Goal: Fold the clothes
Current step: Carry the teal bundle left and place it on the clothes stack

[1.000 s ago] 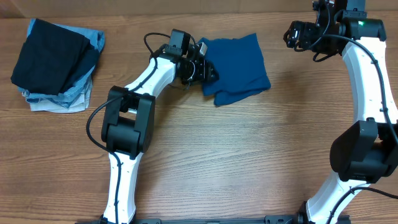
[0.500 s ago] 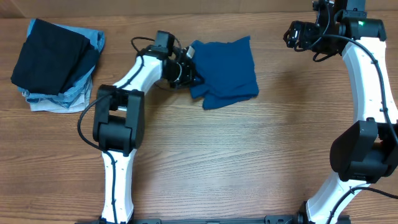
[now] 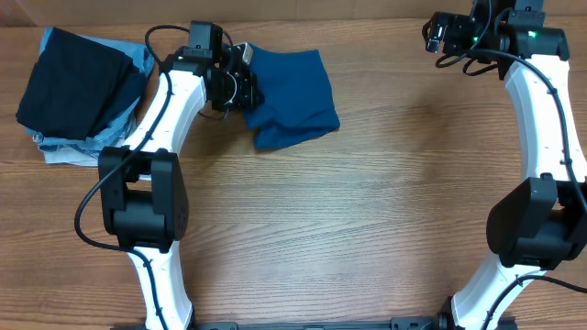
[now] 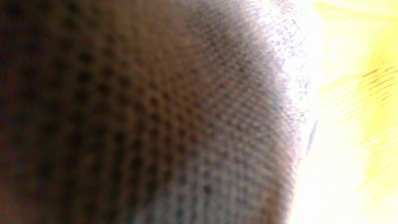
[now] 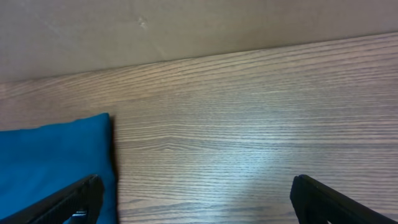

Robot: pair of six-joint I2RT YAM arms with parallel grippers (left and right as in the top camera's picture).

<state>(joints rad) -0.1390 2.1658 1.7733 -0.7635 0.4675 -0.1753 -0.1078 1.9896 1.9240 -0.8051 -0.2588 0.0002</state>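
Observation:
The left gripper lifts the folded T-shirt [image 3: 295,95] next and carries it left in the overhead view over to the stack's black top [image 3: 79,87]. It then lowers and releases it.
The clothes, a folded royal-blue T-shirt [image 3: 295,95], lie on the wooden table left of centre at the back. My left gripper [image 3: 244,89] is at the shirt's left edge and shut on the fabric. In the left wrist view, blurred knit cloth [image 4: 186,112] fills almost the whole picture and hides the fingers. My right gripper [image 3: 438,31] hangs open at the far right back, well away from the shirt. In the right wrist view, the right gripper [image 5: 196,193] has bare wood between its fingers, and a corner of the T-shirt [image 5: 56,158] shows at the left.
A stack of folded garments sits at the back left, a black one [image 3: 73,82] on top of pale blue ones [image 3: 87,147], a short way left of the left gripper. A pale wall [image 5: 186,25] borders the table's far edge.
The left gripper has closed on the shirt's edge and dragged the shirt left, toward the stack. The right gripper has shifted slightly up and stays open.

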